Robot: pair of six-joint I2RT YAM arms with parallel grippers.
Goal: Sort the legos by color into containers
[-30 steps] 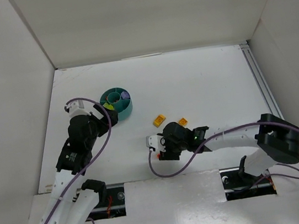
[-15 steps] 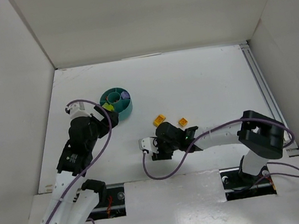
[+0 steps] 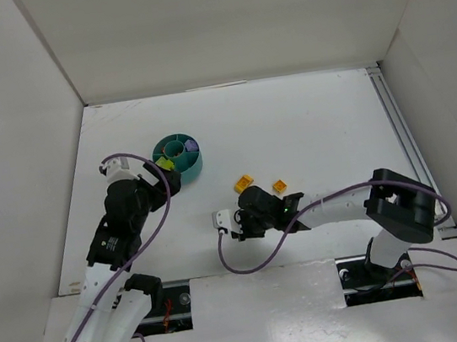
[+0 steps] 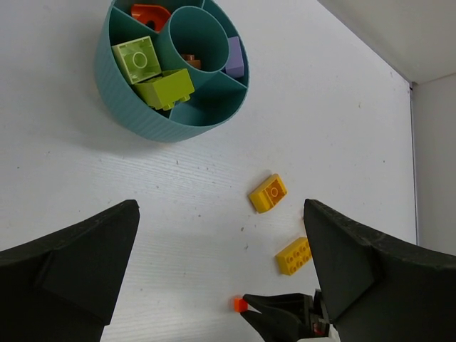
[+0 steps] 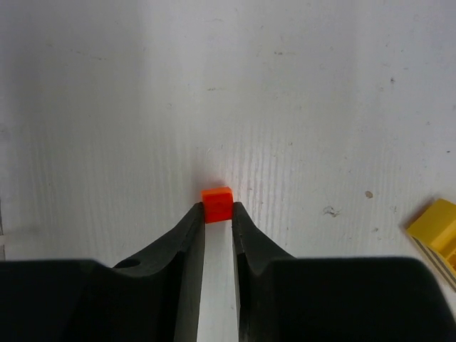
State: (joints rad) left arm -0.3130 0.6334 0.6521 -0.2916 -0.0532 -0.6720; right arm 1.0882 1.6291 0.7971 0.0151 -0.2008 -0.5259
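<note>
The right gripper lifts next and carries the orange-red lego outward to release it over the dish's far section point(image 3: 168, 141), since an orange piece already sits there.
A tiny orange-red lego point(image 5: 216, 203) lies on the white table, pinched between the tips of my right gripper point(image 5: 217, 211), which is shut on it. The left wrist view shows the same bit point(image 4: 239, 305) at the right gripper's black fingertips point(image 4: 265, 308). Two orange-yellow legos point(image 4: 268, 193) point(image 4: 293, 256) lie loose just beyond it. The round teal dish point(image 4: 142, 114) holds lime green bricks point(image 4: 153, 75), an orange piece point(image 4: 149, 14), a purple one point(image 4: 236, 57) and a brown bit point(image 4: 189, 60) in its central cup. My left gripper point(image 4: 221, 206) hangs wide open beside the dish, holding nothing.
From above, the dish point(image 3: 191, 170) sits left of centre, right by the left gripper point(image 3: 166, 180). The yellow bricks point(image 3: 243, 184) point(image 3: 279, 186) lie mid-table. White walls enclose the table on three sides, and a metal rail point(image 3: 400, 134) runs along its right edge.
My right arm slid left toward the orange-red bit, and its jaws closed from half open onto it. The left arm has hardly moved and stays open.
</note>
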